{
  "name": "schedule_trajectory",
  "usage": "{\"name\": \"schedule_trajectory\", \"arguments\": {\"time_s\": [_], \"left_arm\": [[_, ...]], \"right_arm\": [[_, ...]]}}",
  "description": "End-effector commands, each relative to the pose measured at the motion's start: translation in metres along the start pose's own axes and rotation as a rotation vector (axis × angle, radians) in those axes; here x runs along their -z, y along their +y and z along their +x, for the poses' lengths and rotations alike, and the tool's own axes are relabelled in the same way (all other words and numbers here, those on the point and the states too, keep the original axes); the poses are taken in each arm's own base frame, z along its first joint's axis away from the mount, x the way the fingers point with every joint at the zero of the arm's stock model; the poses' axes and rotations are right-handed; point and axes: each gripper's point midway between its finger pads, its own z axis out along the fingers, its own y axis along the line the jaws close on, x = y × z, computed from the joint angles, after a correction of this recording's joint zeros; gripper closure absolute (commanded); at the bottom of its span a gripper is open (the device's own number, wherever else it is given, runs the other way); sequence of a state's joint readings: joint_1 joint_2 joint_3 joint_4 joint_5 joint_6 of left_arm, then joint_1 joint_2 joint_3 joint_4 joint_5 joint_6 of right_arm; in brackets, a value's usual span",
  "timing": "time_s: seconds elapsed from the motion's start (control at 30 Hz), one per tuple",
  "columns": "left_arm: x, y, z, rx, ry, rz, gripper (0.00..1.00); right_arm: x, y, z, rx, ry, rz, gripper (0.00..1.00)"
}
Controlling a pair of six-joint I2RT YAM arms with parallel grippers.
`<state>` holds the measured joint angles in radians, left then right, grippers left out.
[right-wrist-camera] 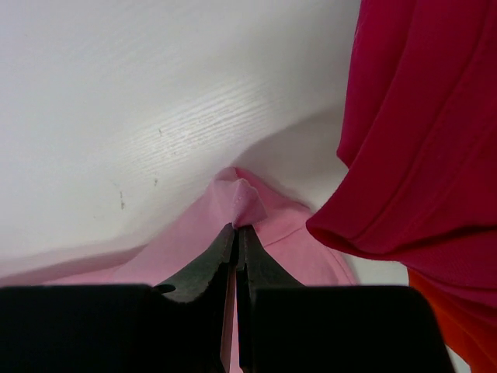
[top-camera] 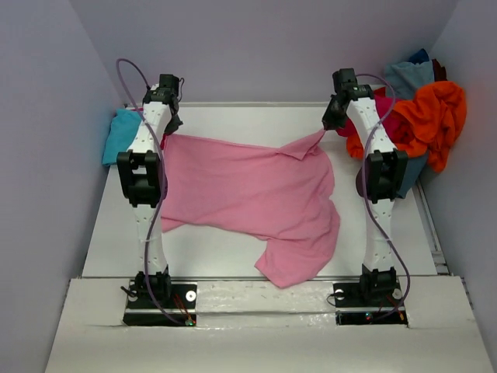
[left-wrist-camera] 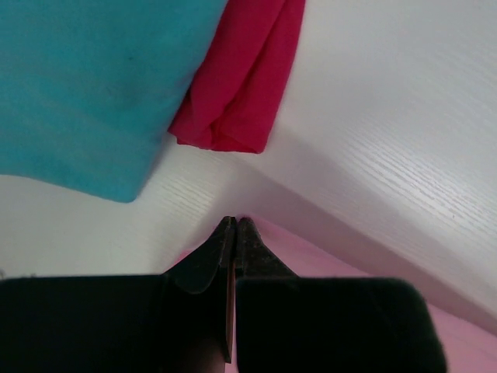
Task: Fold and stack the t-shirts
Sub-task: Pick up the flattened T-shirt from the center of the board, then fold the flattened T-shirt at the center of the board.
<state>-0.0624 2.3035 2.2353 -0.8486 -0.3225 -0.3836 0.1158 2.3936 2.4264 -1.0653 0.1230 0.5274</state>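
Note:
My left gripper needs to move back next with the t-shirt's pinched far corner and release it over the side edge, because the pink t-shirt's side edge (top-camera: 168,179) runs back from my gripper.
A light pink t-shirt (top-camera: 248,194) hangs stretched across the middle of the table, held up by two far corners. My left gripper (top-camera: 169,128) is shut on its far left corner (left-wrist-camera: 295,252); the black jaws (left-wrist-camera: 235,225) meet with pink cloth between them. At the far right, my right gripper (top-camera: 332,123) is shut on the other corner; a pinched tuft of the pink t-shirt (right-wrist-camera: 245,203) sticks out past the closed tips (right-wrist-camera: 237,229). The shirt's near part droops onto the table toward the front right (top-camera: 299,260).
A turquoise t-shirt (top-camera: 118,136) (left-wrist-camera: 85,85) and a magenta t-shirt (left-wrist-camera: 245,85) lie at the far left. A heap of t-shirts sits at the far right: orange (top-camera: 435,116), magenta (right-wrist-camera: 423,132) and grey-blue (top-camera: 408,76). Walls enclose the white table (top-camera: 233,256).

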Motion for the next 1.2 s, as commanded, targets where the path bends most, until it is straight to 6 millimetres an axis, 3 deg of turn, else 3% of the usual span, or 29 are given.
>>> {"name": "schedule_trajectory", "arguments": {"time_s": [0.0, 0.13, 0.33, 0.47, 0.67, 0.87, 1.03, 1.17], "left_arm": [[0.009, 0.02, -0.033, 0.075, -0.08, -0.03, 0.94], [0.003, 0.03, -0.035, 0.096, -0.073, -0.037, 0.94], [-0.002, 0.022, -0.031, 0.093, -0.055, -0.004, 0.94], [0.002, 0.019, -0.03, 0.094, -0.049, 0.022, 0.94], [0.014, 0.016, -0.023, 0.114, -0.034, 0.072, 0.94], [0.027, 0.019, -0.007, 0.129, -0.005, 0.098, 0.94], [0.036, 0.021, 0.011, 0.14, 0.016, 0.134, 0.94], [0.051, 0.023, 0.01, 0.15, 0.004, 0.156, 0.94]], "right_arm": [[0.021, 0.015, -0.04, -0.012, -0.105, -0.097, 0.92], [0.022, 0.017, -0.048, -0.008, -0.124, -0.125, 0.92], [0.023, 0.024, -0.052, -0.002, -0.123, -0.179, 0.91], [0.026, 0.03, -0.042, 0.003, -0.078, -0.219, 0.91], [0.028, 0.021, -0.019, 0.0, -0.001, -0.2, 0.91], [0.043, 0.015, 0.004, 0.016, 0.074, -0.188, 0.92], [0.064, 0.011, 0.012, 0.029, 0.073, -0.181, 0.92], [0.084, 0.008, 0.013, 0.035, 0.071, -0.184, 0.92]]}}
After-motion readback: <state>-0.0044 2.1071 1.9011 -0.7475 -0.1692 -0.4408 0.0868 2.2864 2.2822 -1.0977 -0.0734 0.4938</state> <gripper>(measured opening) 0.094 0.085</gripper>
